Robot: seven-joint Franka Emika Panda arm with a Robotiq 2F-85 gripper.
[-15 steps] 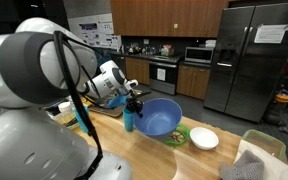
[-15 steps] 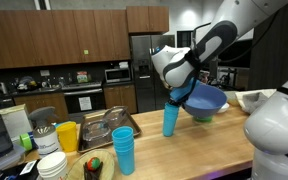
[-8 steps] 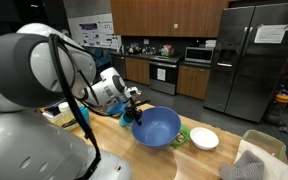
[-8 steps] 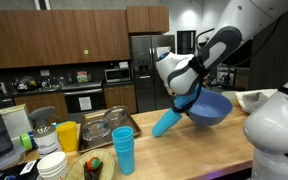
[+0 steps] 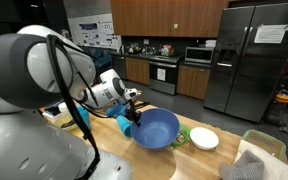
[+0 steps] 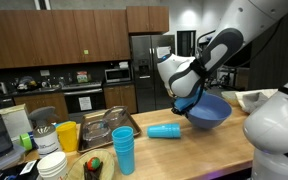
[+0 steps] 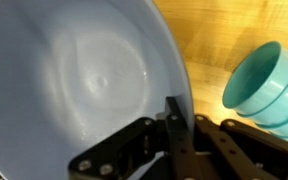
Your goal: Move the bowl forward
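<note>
The bowl is still tilted. Next I will lower its near rim in my gripper toward the wooden counter beside the light blue cup and release the bowl.
The large blue bowl is held tilted just above the wooden counter; it also shows in an exterior view and fills the left of the wrist view. My gripper is shut on the bowl's near rim, one finger inside and one outside, as the wrist view shows. In an exterior view the gripper is above the bowl's edge. A light blue cup lies on its side on the counter beside the bowl; its open mouth shows in the wrist view.
A small white bowl and a small green dish lie just behind the bowl. A stack of blue cups, a yellow cup, stacked white bowls and a metal tray stand further along the counter.
The light blue cup, upright one second ago, has tipped over and now lies on its side. The bowl, held by my gripper, has moved down and along the counter.
</note>
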